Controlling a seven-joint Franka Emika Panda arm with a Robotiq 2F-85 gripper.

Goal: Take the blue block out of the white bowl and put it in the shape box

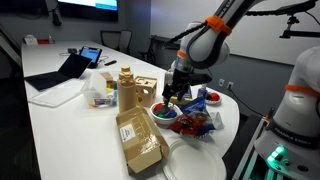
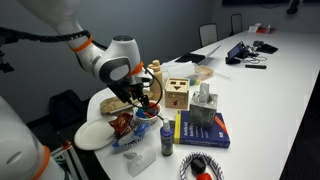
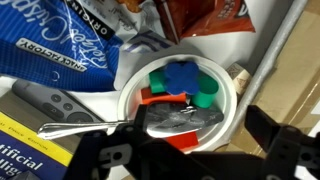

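I will move my gripper toward the red packet and down into the bowl point(image 3: 228, 92) over the blue block point(image 3: 182, 77), as it sits on that side, clear of my fingers.
The white bowl point(image 3: 228, 92) fills the middle of the wrist view. The blue block point(image 3: 183, 74), a small lobed piece, lies at its far side among green and red pieces. A metal spoon point(image 3: 175, 120) rests across the bowl, handle out to the left. My gripper point(image 3: 193, 115) is open, hanging just above the bowl, holding nothing. In both exterior views the gripper point(image 1: 175, 96) point(image 2: 140, 101) hovers over the bowl point(image 1: 161, 118). The shape box point(image 1: 146, 93) point(image 2: 177, 93), a pale wooden cube, stands right beside it.
A tan bottle point(image 1: 126, 88) and a flat cardboard box point(image 1: 140, 140) stand by the shape box. A red snack packet point(image 1: 196, 122), a blue packet point(image 3: 60, 45), white plates point(image 1: 195, 162) and a blue book point(image 2: 205, 130) crowd the bowl. A laptop point(image 1: 70, 68) sits further off.
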